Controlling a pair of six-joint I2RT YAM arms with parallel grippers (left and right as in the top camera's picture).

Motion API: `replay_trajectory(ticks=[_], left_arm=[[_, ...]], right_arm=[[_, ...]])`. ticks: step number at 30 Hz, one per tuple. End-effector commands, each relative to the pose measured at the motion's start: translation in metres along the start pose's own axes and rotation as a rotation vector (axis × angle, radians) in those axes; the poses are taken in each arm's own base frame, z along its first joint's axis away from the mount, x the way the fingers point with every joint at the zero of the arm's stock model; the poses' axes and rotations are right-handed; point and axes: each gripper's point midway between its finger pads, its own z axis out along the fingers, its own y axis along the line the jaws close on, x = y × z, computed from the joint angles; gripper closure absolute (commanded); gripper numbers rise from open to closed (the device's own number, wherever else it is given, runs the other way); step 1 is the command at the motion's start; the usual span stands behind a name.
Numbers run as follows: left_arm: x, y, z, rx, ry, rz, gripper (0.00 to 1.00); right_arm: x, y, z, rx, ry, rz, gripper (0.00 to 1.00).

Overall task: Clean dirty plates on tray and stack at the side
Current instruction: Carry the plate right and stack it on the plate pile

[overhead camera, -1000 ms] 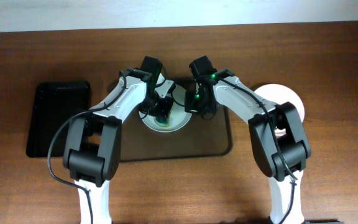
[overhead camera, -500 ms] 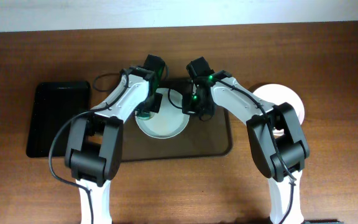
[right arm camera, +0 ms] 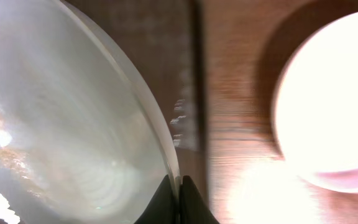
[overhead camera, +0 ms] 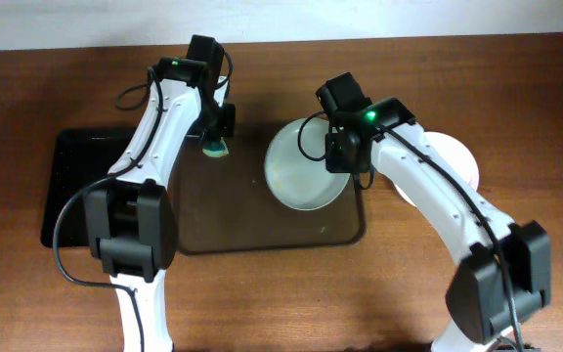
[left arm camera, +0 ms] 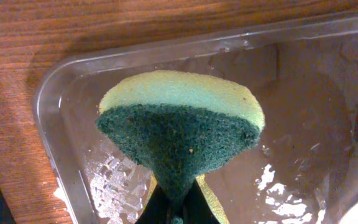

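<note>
My right gripper tilts the bluish-green plate over the tray next. It then carries the plate down to the white plate [overhead camera: 453, 161] to release it, since the stack starts there.
My right gripper [overhead camera: 344, 159] is shut on the rim of a pale bluish-green plate [overhead camera: 304, 174] and holds it over the right part of the dark brown tray [overhead camera: 252, 230]. In the right wrist view the plate [right arm camera: 61, 124] fills the left side, with my fingers [right arm camera: 179, 193] pinching its edge. A white plate [overhead camera: 453, 161] lies on the table right of the tray; it also shows in the right wrist view [right arm camera: 328, 106]. My left gripper [overhead camera: 215, 140] is shut on a green and yellow sponge [left arm camera: 179, 124] over the tray's far left corner [left arm camera: 61, 99].
A smaller glossy black tray [overhead camera: 91, 186] lies left of the brown tray. The wooden table [overhead camera: 516, 78] runs to a pale wall at the back.
My left gripper has drawn back with the sponge from the plate to the tray's far left corner. My right gripper has carried the plate to the right, toward the white plate.
</note>
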Motion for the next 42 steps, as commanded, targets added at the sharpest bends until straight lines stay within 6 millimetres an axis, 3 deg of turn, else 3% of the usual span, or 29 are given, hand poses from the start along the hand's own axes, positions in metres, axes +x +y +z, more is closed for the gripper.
replay_trajectory(ticks=[1, 3, 7, 10, 14, 21, 26, 29, 31, 33, 34, 35, 37, 39, 42], left_arm=[[0.004, -0.002, 0.011, 0.012, 0.029, -0.013, 0.99], [0.004, -0.002, 0.011, 0.012, 0.029, -0.013, 0.99], [0.003, -0.002, 0.011, 0.012, 0.026, -0.013, 0.99], [0.003, -0.002, 0.011, 0.013, 0.022, -0.013, 0.99], [0.002, -0.002, 0.011, 0.012, 0.022, -0.014, 0.99], [0.002, -0.002, 0.011, 0.012, 0.022, -0.014, 0.99], [0.003, -0.001, 0.011, 0.012, 0.022, -0.014, 0.99], [0.003, -0.001, 0.011, 0.012, 0.022, -0.014, 0.99], [0.002, -0.001, 0.011, 0.012, 0.022, -0.014, 0.99], [0.002, -0.001, 0.011, 0.012, 0.019, -0.014, 0.99], [0.001, -0.001, 0.011, 0.012, 0.016, -0.014, 0.99], [0.000, -0.002, 0.011, 0.013, 0.014, -0.014, 0.99], [-0.002, -0.002, 0.011, 0.014, 0.004, -0.014, 0.99], [-0.004, -0.002, 0.011, 0.015, -0.003, -0.014, 0.99], [-0.004, -0.002, 0.011, 0.015, -0.004, -0.014, 0.99]], right_arm=[[-0.011, -0.025, -0.030, 0.279, -0.172, -0.048, 0.96], [-0.012, -0.021, -0.050, 0.428, -0.286, -0.088, 0.96], [-0.016, 0.008, -0.106, 0.643, -0.589, -0.198, 0.96], [-0.018, 0.018, -0.133, 0.733, -0.721, -0.234, 0.96], [-0.016, 0.027, -0.152, 0.767, -0.821, -0.231, 0.96], [-0.013, 0.033, -0.153, 0.752, -0.832, -0.233, 0.96], [0.005, 0.028, -0.090, 0.450, -0.478, -0.157, 0.96], [0.002, -0.008, -0.082, 0.260, -0.312, 0.033, 0.96], [-0.010, -0.075, -0.083, 0.137, -0.204, 0.283, 0.96], [-0.006, -0.130, -0.071, 0.125, -0.114, 0.449, 0.96], [0.001, -0.162, -0.060, 0.120, -0.063, 0.535, 0.96], [0.016, -0.208, -0.037, 0.118, -0.010, 0.660, 0.96], [0.028, -0.225, -0.011, 0.076, 0.027, 0.699, 0.96], [0.052, -0.238, 0.027, 0.096, 0.073, 0.747, 0.96], [0.067, -0.241, 0.059, 0.096, 0.055, 0.774, 0.96]])
